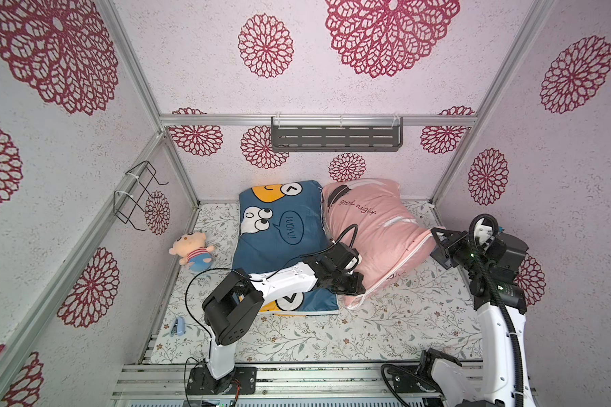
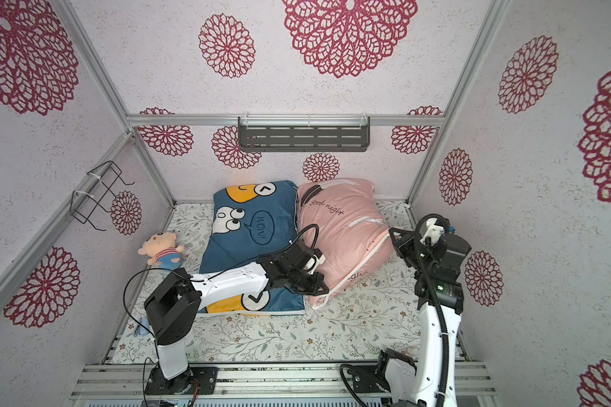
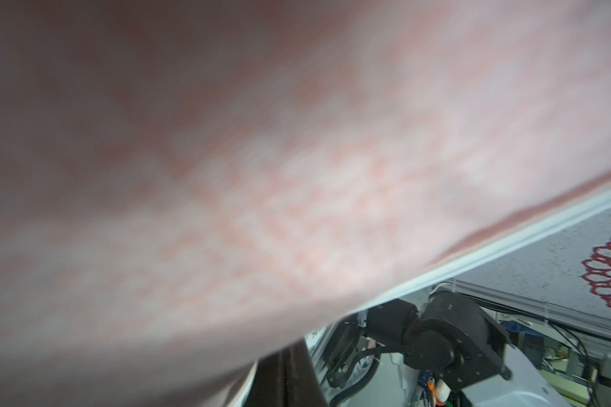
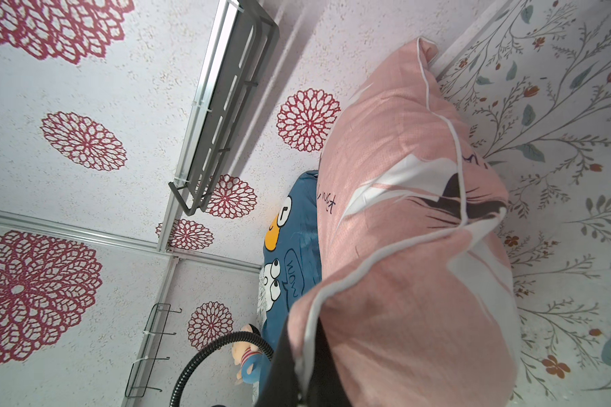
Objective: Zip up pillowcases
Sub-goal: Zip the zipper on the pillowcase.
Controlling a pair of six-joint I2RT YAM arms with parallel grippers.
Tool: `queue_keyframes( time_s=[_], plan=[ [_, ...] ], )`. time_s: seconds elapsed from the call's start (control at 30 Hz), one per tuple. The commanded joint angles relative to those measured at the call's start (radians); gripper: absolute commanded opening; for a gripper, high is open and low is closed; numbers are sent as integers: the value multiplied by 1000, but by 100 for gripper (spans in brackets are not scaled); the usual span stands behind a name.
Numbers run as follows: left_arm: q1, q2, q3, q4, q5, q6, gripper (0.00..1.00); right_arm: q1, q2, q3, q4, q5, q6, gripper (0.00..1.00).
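My left gripper draws the pink pillowcase's corner to the blue pillowcase's adjoining near corner [image 1: 334, 307] next and releases it there. The pink pillowcase's white edging still bends beside my fingers.
Two pillowcases lie side by side on the floral sheet in both top views. The blue pillowcase [image 1: 279, 225] [image 2: 251, 225] with cartoon eyes lies flat under my left arm. The pink pillowcase [image 1: 378, 229] [image 2: 346, 229] lies to its right, its white-edged side [image 1: 410, 260] facing front right. My left gripper [image 1: 358, 289] [image 2: 323, 289] is shut on the near left corner of the pink pillowcase, and pink cloth [image 3: 297, 176] fills the left wrist view. My right gripper [image 1: 436, 243] [image 2: 394, 238] [image 4: 306, 380] is shut on its right corner, white edging pinched between the dark fingers [image 4: 283, 370].
A plush doll [image 1: 191, 250] lies left of the blue pillowcase, by the left wall. A small blue object [image 1: 179, 326] sits at the sheet's front left. A wire rack [image 1: 138, 193] hangs on the left wall, a grey shelf [image 1: 336, 135] on the back wall.
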Motion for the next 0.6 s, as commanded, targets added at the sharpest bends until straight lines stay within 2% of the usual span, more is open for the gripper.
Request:
queue_keyframes(
  time_s=[0.0, 0.23, 0.57],
  plan=[
    [10, -28, -38, -119, -53, 76, 0, -9, -3, 75, 128, 42, -27, 0],
    [13, -43, -48, -212, -93, 146, 0, -10, 19, 94, 137, 45, -27, 0],
    [18, -70, -116, -213, -97, 133, 0, -9, 55, 113, 151, 47, -39, 0]
  ],
)
